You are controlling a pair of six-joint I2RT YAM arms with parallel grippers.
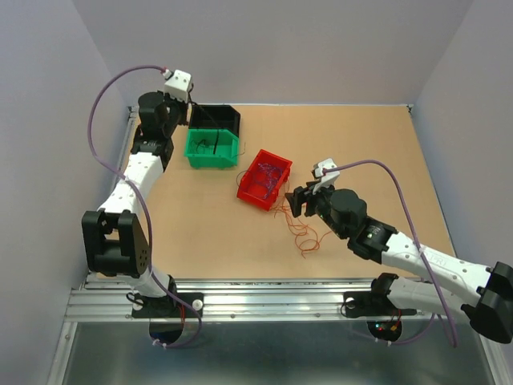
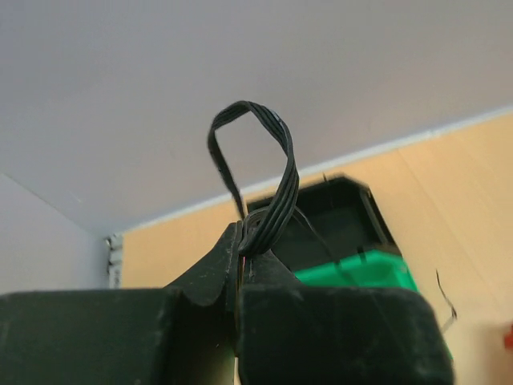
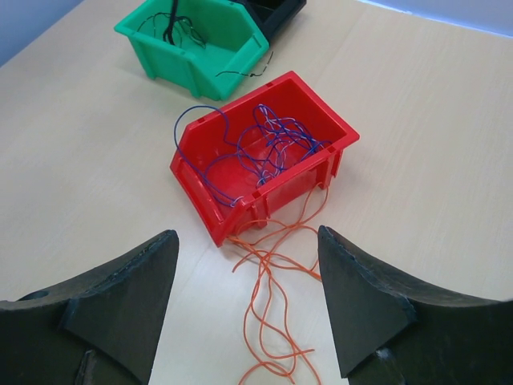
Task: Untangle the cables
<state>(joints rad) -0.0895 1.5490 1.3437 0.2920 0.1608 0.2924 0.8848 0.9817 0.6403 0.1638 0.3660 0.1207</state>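
I will tip my left gripper downward and lower it into the green bin to release the looped black wires, because more black wires lie in there.
My left gripper is shut on a bunch of black wires that loops up above its tips; it is raised at the far left over the black bin. More black wires lie in the green bin. Blue wires are clumped in the red bin, one loop rising over its rim. Orange wires trail from beside the red bin onto the table. My right gripper is open and empty, just above and near the orange wires.
The red bin sits mid-table, tilted at an angle. The green bin stands right in front of the black bin at the far left. Walls close the table's far and side edges.
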